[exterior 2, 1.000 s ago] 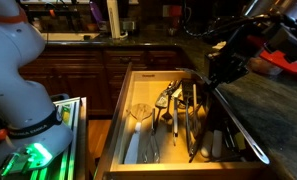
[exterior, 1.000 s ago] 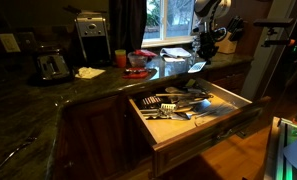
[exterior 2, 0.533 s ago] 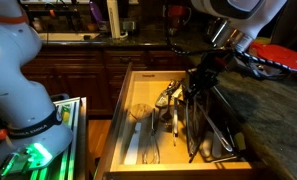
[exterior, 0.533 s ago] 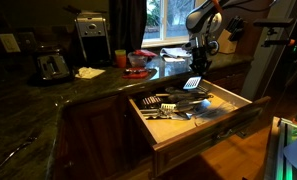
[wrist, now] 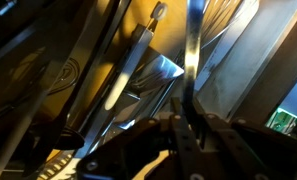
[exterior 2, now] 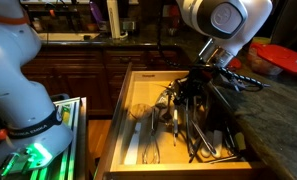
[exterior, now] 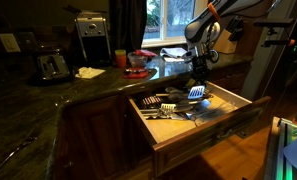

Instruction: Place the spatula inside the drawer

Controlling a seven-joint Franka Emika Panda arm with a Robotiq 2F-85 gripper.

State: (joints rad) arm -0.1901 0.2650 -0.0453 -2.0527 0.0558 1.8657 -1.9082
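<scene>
Next, my gripper brings the spatula's pale bluish head [exterior: 196, 93] down toward the utensils inside the open drawer, then releases the handle.
The drawer [exterior: 226, 98] stands pulled open below the countertop, with a light wood interior and several utensils in it. It also shows from above in an exterior view [exterior 2: 136, 98]. My gripper [exterior: 198, 74] hangs over the drawer's far side, shut on the spatula's slim handle. The spatula's pale bluish head [exterior: 196, 93] hangs just above the utensils in the drawer. In the wrist view my gripper [wrist: 188, 126] pinches the thin handle [wrist: 191, 55], which runs up out of view. In the overhead exterior view my gripper [exterior 2: 194, 79] is over the drawer's right part; the spatula is hard to pick out there.
Black and metal utensils [exterior: 173, 108] lie across the drawer, also seen from above [exterior 2: 178, 125]. A toaster [exterior: 51, 66], a coffee maker [exterior: 91, 35] and a red cup stand on the dark counter. A red plate [exterior 2: 284, 56] lies on the counter beside the drawer.
My gripper has come down from above the counter edge with the spatula. It is now lower and over the open drawer, and the spatula head has dropped close to the utensils.
</scene>
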